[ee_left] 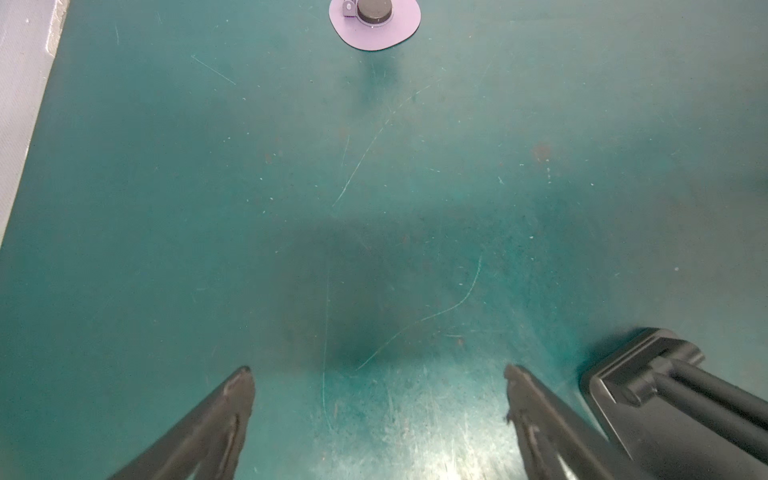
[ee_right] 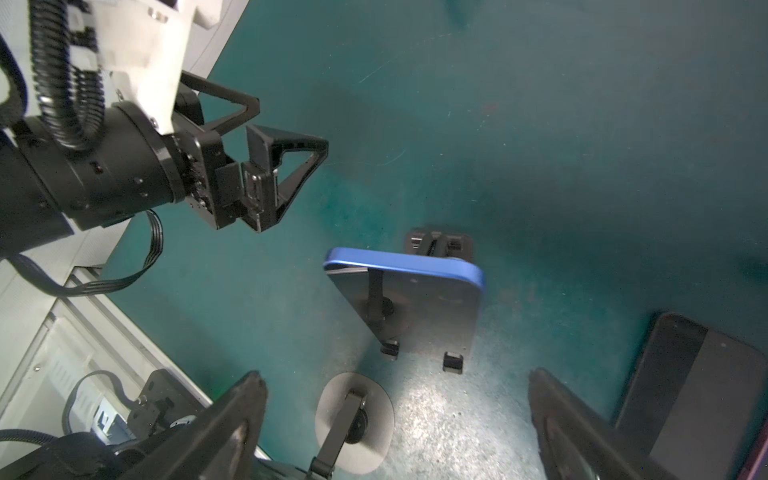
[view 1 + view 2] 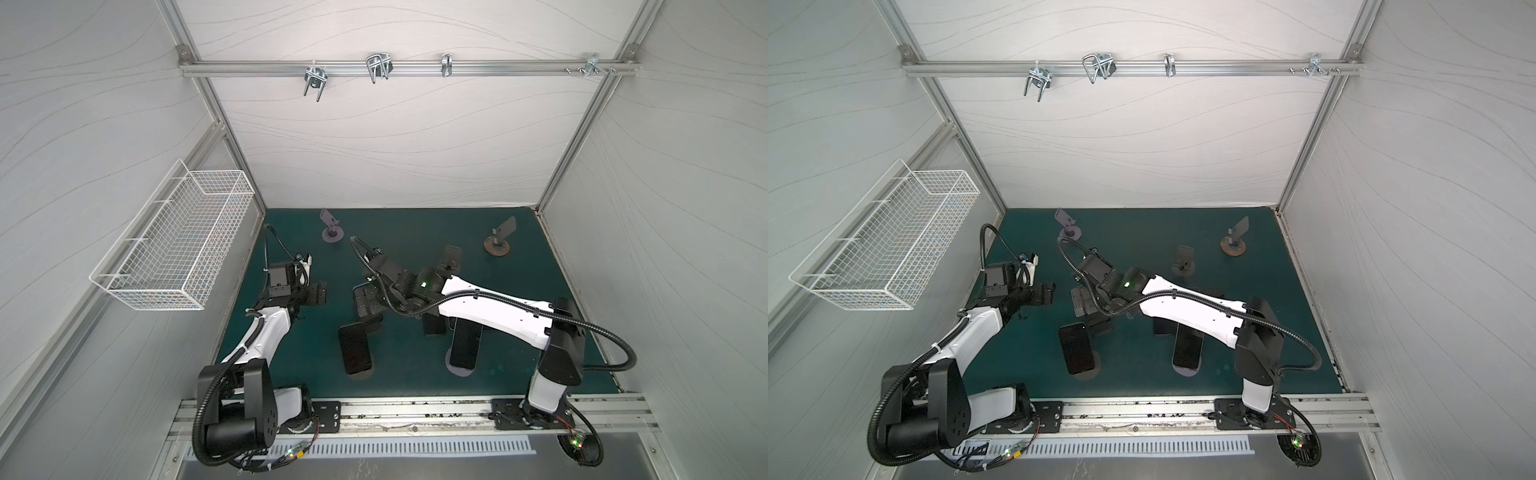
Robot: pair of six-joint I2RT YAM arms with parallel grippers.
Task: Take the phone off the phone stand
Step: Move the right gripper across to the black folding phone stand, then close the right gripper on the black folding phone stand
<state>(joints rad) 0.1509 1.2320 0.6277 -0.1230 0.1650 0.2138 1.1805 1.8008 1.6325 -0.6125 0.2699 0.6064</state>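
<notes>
The phone's lower edge is all that the hooks of the phone stand take up, so my right gripper should next go down over the upper end of the blue-edged phone (image 2: 415, 299), with one finger beside each long side.
A blue-edged phone (image 2: 415, 299) leans on a black phone stand (image 2: 440, 243), held by two hooks at its lower edge. My right gripper (image 2: 397, 374) hangs open above the mat just short of this phone, holding nothing. In both top views the right gripper (image 3: 365, 303) (image 3: 1084, 301) covers most of that phone. My left gripper (image 1: 378, 369) is open over bare mat, with the black stand's foot (image 1: 665, 395) just beside one finger. In a top view the left gripper (image 3: 318, 294) sits to the left of the right one.
Two dark phones (image 3: 354, 349) (image 3: 464, 345) lean on stands near the front, and a third (image 2: 685, 395) stands close to my right finger. A grey stand base (image 2: 353, 419) lies below the right gripper. Empty stands: purple (image 3: 331, 226), orange (image 3: 500, 239), dark (image 3: 451, 259). A wire basket (image 3: 174, 249) hangs on the left wall.
</notes>
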